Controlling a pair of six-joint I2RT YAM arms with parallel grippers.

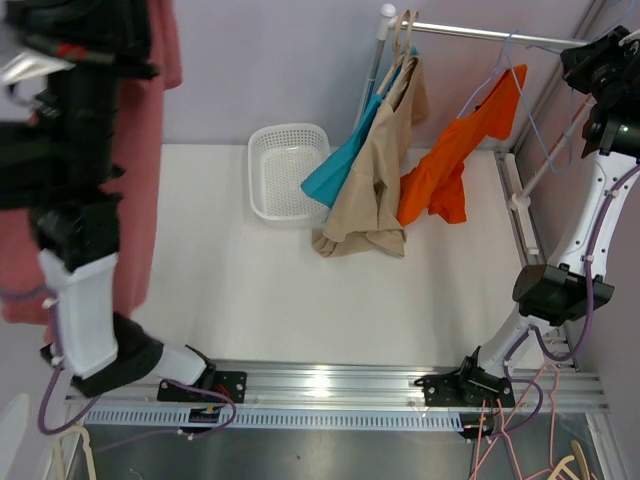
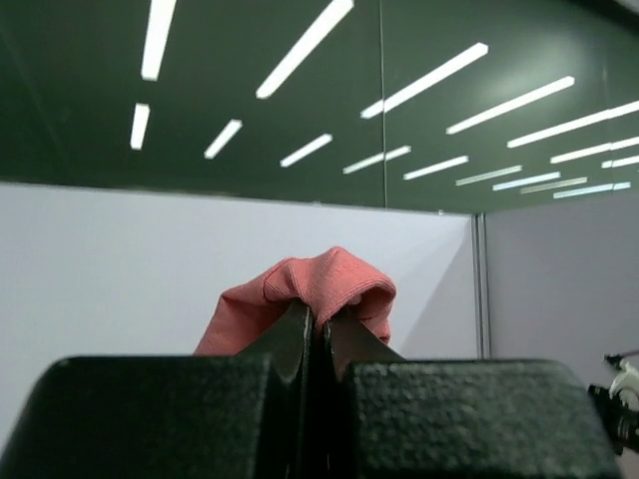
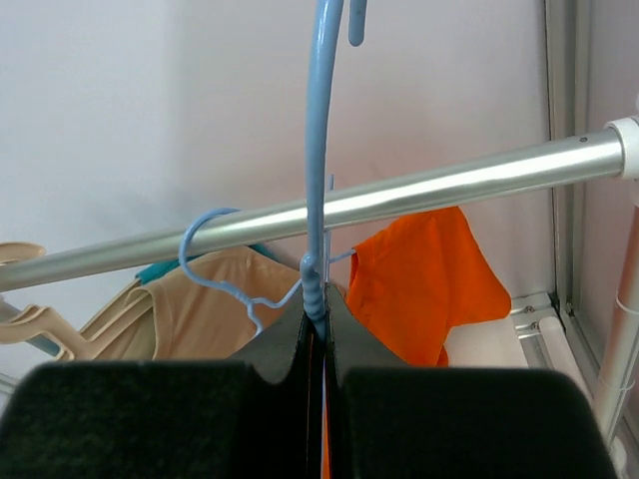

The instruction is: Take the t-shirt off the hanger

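Note:
The light blue hanger is empty. My right gripper will next go outward, then down, to bring the hanger's hook over the bare end of the metal bar (image 1: 567,43) (image 3: 501,180).
A salmon-pink t-shirt (image 1: 145,150) hangs down at the far left of the top view, and my raised left gripper (image 2: 318,321) is shut on a bunched fold of it (image 2: 319,284). My right gripper (image 3: 318,307) is up at the far right end of the rail and is shut on the neck of a light blue hanger (image 3: 321,150). That hanger shows no garment on it and its thin frame (image 1: 548,150) slants down below the gripper.
A metal rail (image 1: 470,38) at the back holds an orange t-shirt (image 1: 450,165) on another blue hanger (image 3: 205,244), plus beige (image 1: 375,190) and teal (image 1: 335,175) shirts. A white basket (image 1: 288,170) sits back centre. Spare hangers (image 1: 560,465) lie at the near right.

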